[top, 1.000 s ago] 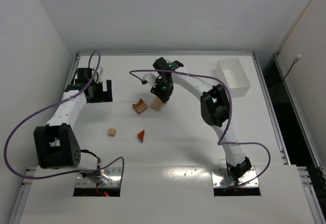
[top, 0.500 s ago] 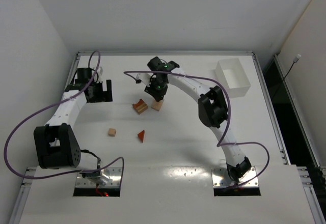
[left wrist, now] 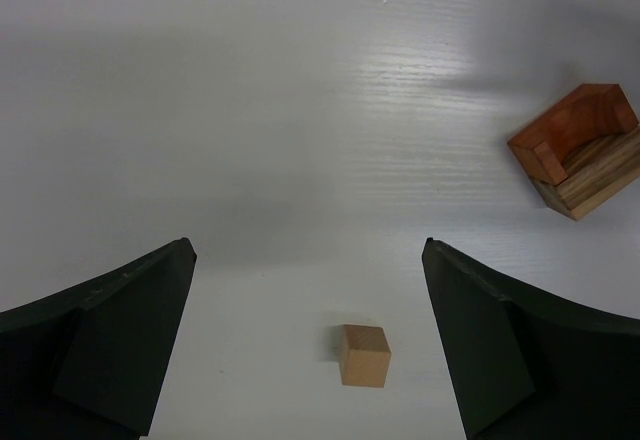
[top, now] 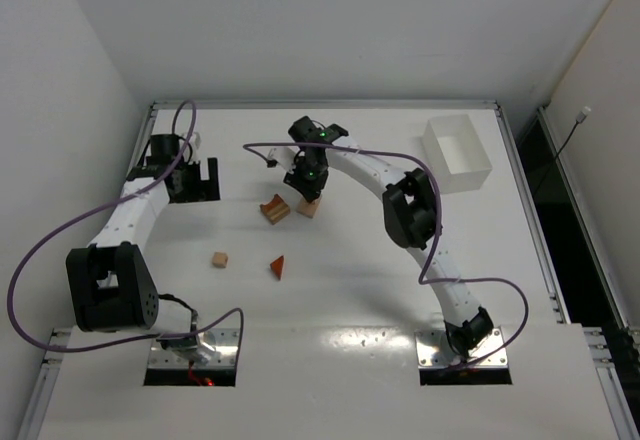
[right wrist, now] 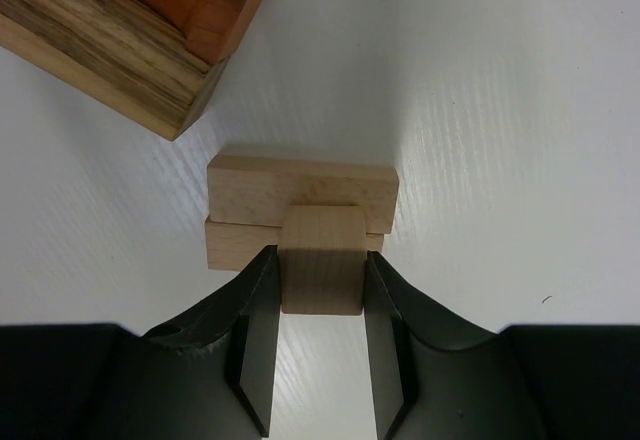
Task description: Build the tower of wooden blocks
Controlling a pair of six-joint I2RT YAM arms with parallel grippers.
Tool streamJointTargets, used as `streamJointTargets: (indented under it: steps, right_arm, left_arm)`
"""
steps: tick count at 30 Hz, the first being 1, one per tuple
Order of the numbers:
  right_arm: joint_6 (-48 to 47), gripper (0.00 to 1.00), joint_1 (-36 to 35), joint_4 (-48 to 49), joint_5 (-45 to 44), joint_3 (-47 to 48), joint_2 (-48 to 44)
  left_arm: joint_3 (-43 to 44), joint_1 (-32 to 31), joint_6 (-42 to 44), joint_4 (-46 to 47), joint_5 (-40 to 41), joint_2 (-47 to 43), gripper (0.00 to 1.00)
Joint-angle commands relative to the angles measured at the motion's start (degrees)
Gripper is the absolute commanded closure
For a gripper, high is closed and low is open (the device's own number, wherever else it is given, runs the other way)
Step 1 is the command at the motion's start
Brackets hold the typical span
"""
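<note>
My open left gripper will move back and down over the small tan cube (top: pixel 219 259) (left wrist: pixel 364 356) next, because the cube lies alone on the tabletop, away from the stacked bars.
My right gripper (right wrist: pixel 320 290) is shut on a pale cube (right wrist: pixel 321 258) and holds it over two stacked pale bars (right wrist: pixel 300 195), which show in the top view (top: pixel 309 207) too. Just left of them a reddish arch (top: pixel 272 204) rests on a striped tan block (right wrist: pixel 105 50); both show in the left wrist view (left wrist: pixel 580 145). A small tan cube (top: pixel 220 259) and a reddish wedge (top: pixel 278 266) lie nearer the front. My left gripper (top: pixel 196 182) is open and empty at the left, with the tan cube (left wrist: pixel 362 354) on the table between its fingers in the left wrist view.
A white plastic bin (top: pixel 456 153) stands at the back right. Purple cables loop over both arms.
My right gripper has shifted slightly left with the pale cube, over the stacked bars. The left arm has not moved.
</note>
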State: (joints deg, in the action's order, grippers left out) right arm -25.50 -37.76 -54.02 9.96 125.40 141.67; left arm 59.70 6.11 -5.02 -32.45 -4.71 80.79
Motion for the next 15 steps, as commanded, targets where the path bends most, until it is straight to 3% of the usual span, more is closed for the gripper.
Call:
streamJointTargets:
  steps: [1, 7, 11, 15]
  right_arm:
    - [0.18, 0.94, -0.21, 1.37, 0.06, 2.48, 0.54]
    - [0.18, 0.74, -0.21, 1.9, -0.55, 1.95, 0.02]
    - [0.18, 0.53, -0.21, 3.12, -1.08, 0.46, -1.04]
    - [0.18, 0.45, -0.21, 3.66, -1.08, -0.16, -2.09]
  left_arm:
    - [-0.46, 0.83, -0.43, 1.25, -0.65, -0.11, 0.03]
    - [-0.46, 1.36, -0.43, 1.25, -0.65, 0.42, 0.03]
    - [-0.46, 1.36, -0.43, 1.25, -0.65, 0.42, 0.03]
    - [-0.46, 1.36, 0.09, 1.25, -0.65, 0.42, 0.03]
